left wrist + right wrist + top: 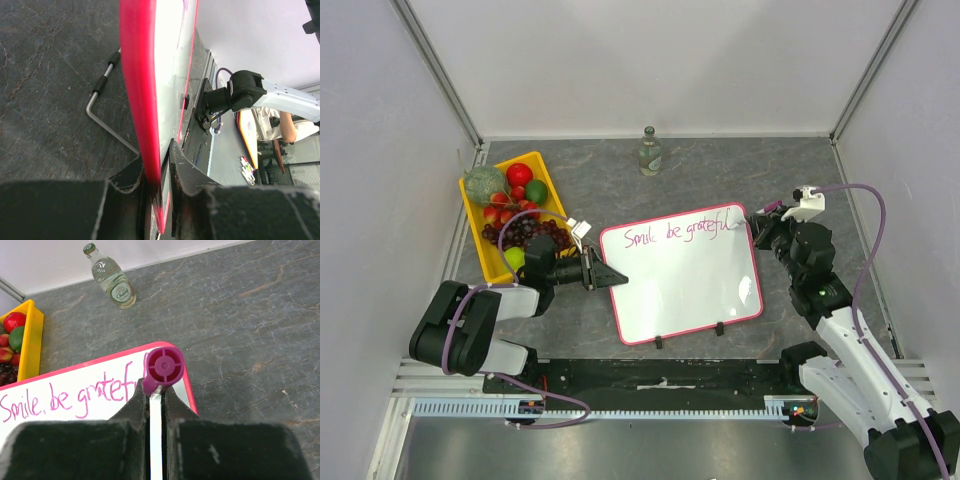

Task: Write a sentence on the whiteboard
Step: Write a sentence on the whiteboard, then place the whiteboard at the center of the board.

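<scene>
The right gripper should move back over the board to the tabletop beside the black clips and let go of the marker there, because the sentence [678,232] is written.
The whiteboard [685,285] is propped at a slant on the grey table, white with a pink-red rim and two black clips at its near edge. The sentence [678,232], pink cursive "Smile. be grateful", runs along its far edge and also shows in the right wrist view [70,399]. My left gripper [612,275] is shut on the board's left rim [140,75], one finger on each side [156,167]. My right gripper [156,390] is shut on a magenta marker [164,366], held at a slant over the board's far right corner at the end of the writing. The marker's tip is hidden.
A yellow tray [477,222] of fruit stands at the left, just behind my left arm. A glass bottle [649,152] stands at the back centre and also shows in the right wrist view [114,277]. A bent metal rod [100,95] is part of the stand behind the board. Walls enclose the table.
</scene>
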